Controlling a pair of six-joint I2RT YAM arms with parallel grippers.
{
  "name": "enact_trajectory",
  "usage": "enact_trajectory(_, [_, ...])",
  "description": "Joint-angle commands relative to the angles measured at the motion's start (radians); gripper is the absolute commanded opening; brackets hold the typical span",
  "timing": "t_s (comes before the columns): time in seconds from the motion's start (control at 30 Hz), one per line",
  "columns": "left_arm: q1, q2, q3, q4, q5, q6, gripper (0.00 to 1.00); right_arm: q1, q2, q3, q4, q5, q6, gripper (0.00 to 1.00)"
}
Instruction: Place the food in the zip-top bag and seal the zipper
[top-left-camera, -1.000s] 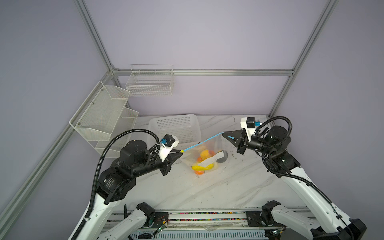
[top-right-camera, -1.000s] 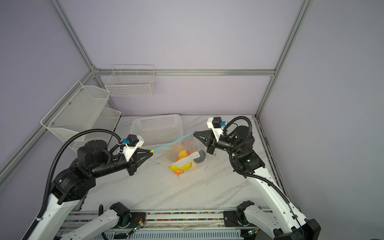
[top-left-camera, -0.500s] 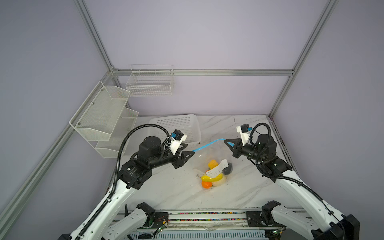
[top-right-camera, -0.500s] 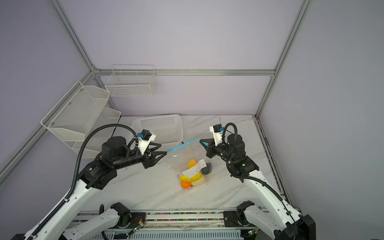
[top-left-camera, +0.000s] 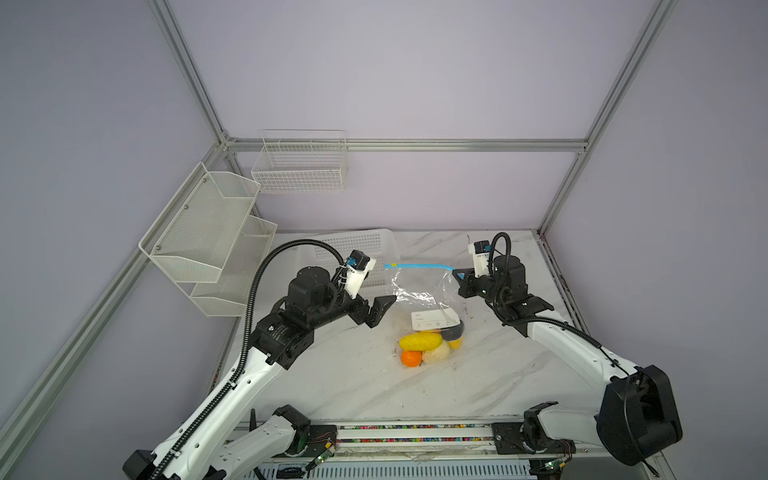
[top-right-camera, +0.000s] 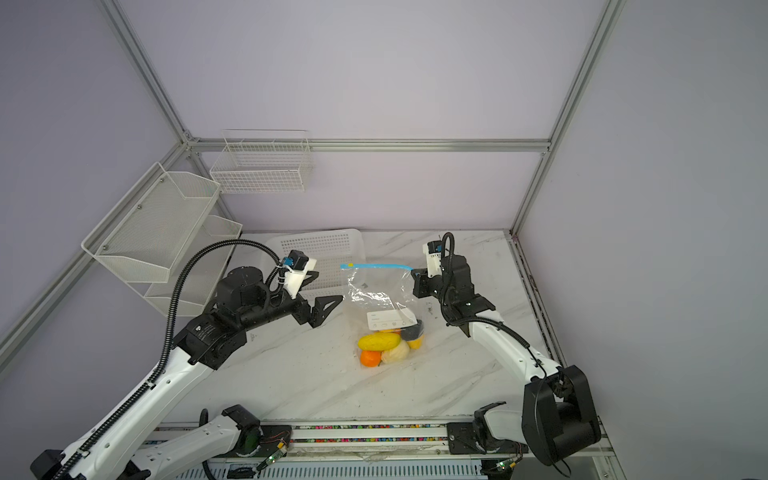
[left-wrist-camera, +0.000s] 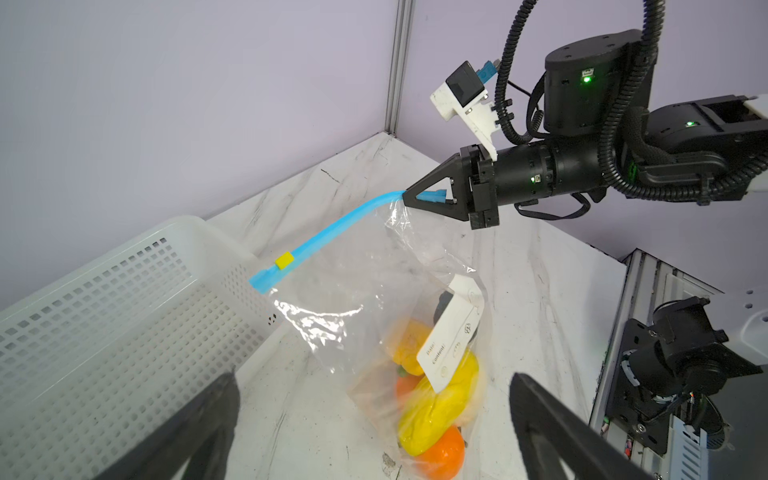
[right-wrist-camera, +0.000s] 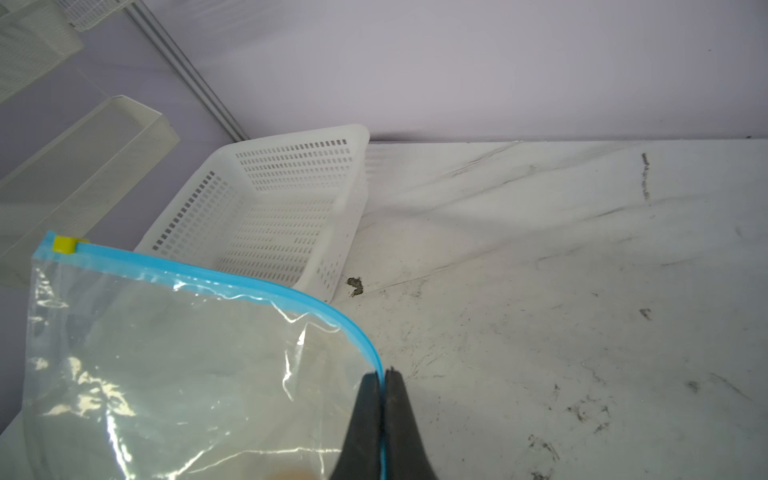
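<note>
I will move my right gripper outward and down onto the bare marble beside the white basket and let go of the zipper's end, because that part of the marble is clear.
The clear zip-top bag hangs from one corner, its bottom resting on the marble table. The food lies bunched at its bottom: yellow, orange, cream and dark pieces. The light-blue zipper runs along the top, its yellow slider at the free end. My right gripper is shut on the zipper's other end. My left gripper stands open just left of the bag, holding nothing.
A white perforated basket sits at the back, right behind the slider end. Wire shelves hang on the left wall, and a wire basket hangs on the back wall.
My left gripper has let go of the slider end and opened wide. The bag, earlier stretched taut between both grippers, now hangs from the right one with the food on the table.
</note>
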Motion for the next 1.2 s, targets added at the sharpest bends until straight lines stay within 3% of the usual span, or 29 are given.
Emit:
enact_trajectory(0.0, [0.003,-0.003,-0.034,0.052,0.005,-0.004,1.0,-0.031,0.042,0.03,0.03,0.074,-0.04,0.0])
enact_trajectory(0.17, [0.003,-0.02,-0.055,0.052,0.004,-0.01,1.0,-0.064,0.152,0.055,0.062,0.168,-0.101,0.0])
enact_trajectory(0.57, [0.003,-0.068,-0.095,0.045,0.008,-0.03,1.0,-0.155,0.438,0.184,0.128,0.173,-0.179,0.0])
enact_trajectory(0.73, [0.003,-0.076,-0.102,0.045,0.004,-0.029,1.0,-0.17,0.521,0.229,0.131,0.167,-0.19,0.15])
enact_trajectory(0.93, [0.004,-0.057,-0.102,0.053,0.011,-0.027,1.0,-0.174,0.545,0.292,0.116,0.161,-0.193,0.42])
enact_trajectory(1.03, [0.004,-0.045,-0.107,0.067,0.018,-0.034,1.0,-0.174,0.492,0.32,0.097,0.163,-0.189,0.56])
enact_trajectory(1.17, [0.003,-0.032,-0.12,0.093,0.029,-0.056,1.0,-0.171,0.361,0.266,0.093,0.082,-0.169,0.59])
